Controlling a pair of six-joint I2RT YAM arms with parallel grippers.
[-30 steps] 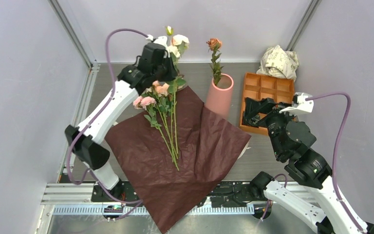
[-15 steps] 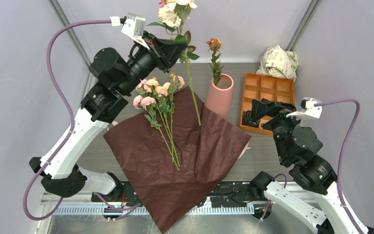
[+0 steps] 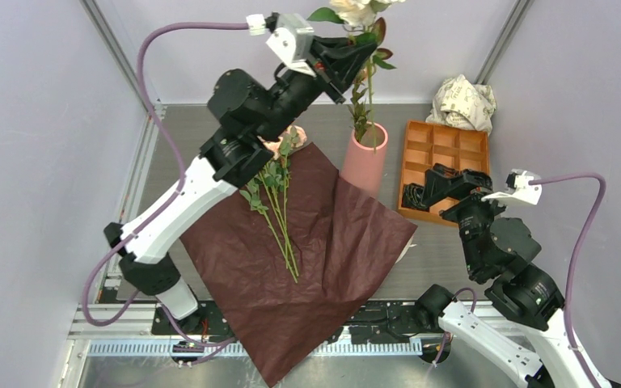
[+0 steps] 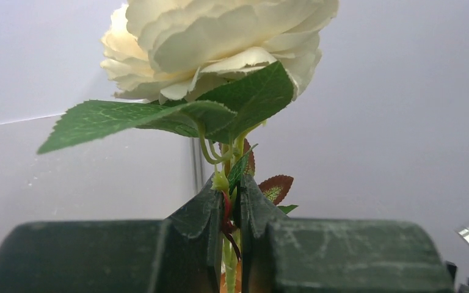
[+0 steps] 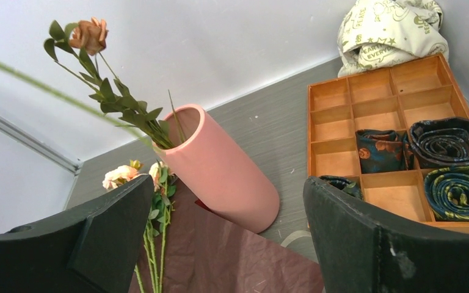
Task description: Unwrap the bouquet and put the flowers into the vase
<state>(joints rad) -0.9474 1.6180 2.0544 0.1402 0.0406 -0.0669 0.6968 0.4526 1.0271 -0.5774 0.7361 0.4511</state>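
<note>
My left gripper moves down toward the pink vase's opening [image 3: 371, 137] next and releases the cream rose there, as its stem already slants down to it.
A cream rose [image 4: 220, 43] hangs high over the pink vase [image 3: 364, 166], its thin green stem pinched just under the bloom by my left gripper [image 3: 368, 50], which is shut on it [image 4: 231, 195]. The stem slants down to the vase's mouth [image 5: 180, 119]. One orange rose [image 5: 88, 33] stands in the vase. Several pink and peach flowers [image 3: 273, 198] lie on the spread dark red paper [image 3: 307, 267], left of the vase. My right gripper [image 3: 430, 184] is open, to the right of the vase, which shows between its fingers [image 5: 229, 182]; it holds nothing.
An orange compartment tray [image 3: 446, 141] with rolled dark fabrics [image 5: 449, 140] sits right of the vase, under my right gripper. A crumpled white printed paper ball [image 3: 462, 101] lies in the back right corner. Walls close in on both sides.
My left arm has lifted the cream rose from the flowers on the paper and swung it up and right to above the vase. The right gripper drifted slightly right and stayed open.
</note>
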